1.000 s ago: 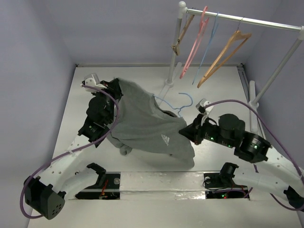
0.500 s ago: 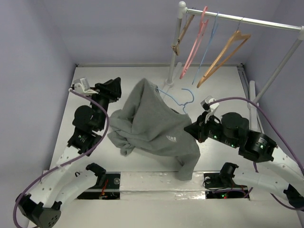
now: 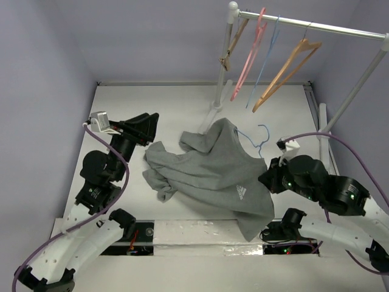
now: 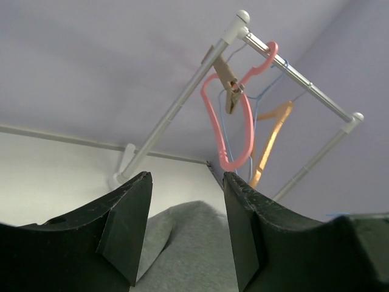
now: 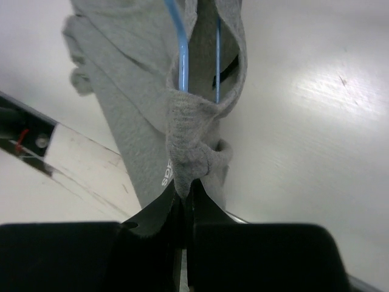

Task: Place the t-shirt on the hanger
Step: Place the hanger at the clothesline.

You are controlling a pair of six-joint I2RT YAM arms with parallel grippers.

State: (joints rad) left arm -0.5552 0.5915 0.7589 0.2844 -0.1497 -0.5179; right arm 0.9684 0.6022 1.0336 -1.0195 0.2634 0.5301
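Note:
My right gripper raises the t-shirt's collar outward next, since the rack bar's bare end [image 3: 357,32] lies above and outward of it. Then it sets the hanger's exposed hook over that end and releases.
The grey t-shirt [image 3: 209,167] lies crumpled mid-table, its logo end draped toward the near edge. The light-blue hanger [image 3: 260,141] sits inside it; only the hook pokes out at the shirt's right. In the right wrist view its blue wires [image 5: 181,58] run through the collar opening of the t-shirt [image 5: 121,97]. My right gripper [image 3: 268,176] is shut on a bunched fold of the collar [image 5: 187,182]. My left gripper [image 3: 151,125] is open and empty, just left of the shirt. In the left wrist view the grey cloth [image 4: 188,249] shows below its gripper [image 4: 187,182].
A clothes rack [image 3: 304,23] stands at the back right with a pink hanger [image 3: 249,58], a tan wooden hanger [image 3: 285,70], another thin blue hanger [image 3: 267,52] and a clip hanger [image 3: 231,48]. The rack's post foot [image 3: 213,109] is just behind the shirt.
My left gripper let go of the shirt and drew back to the left. The shirt dropped flatter onto the table. My right gripper moved right and nearer, dragging shirt and hanger along.

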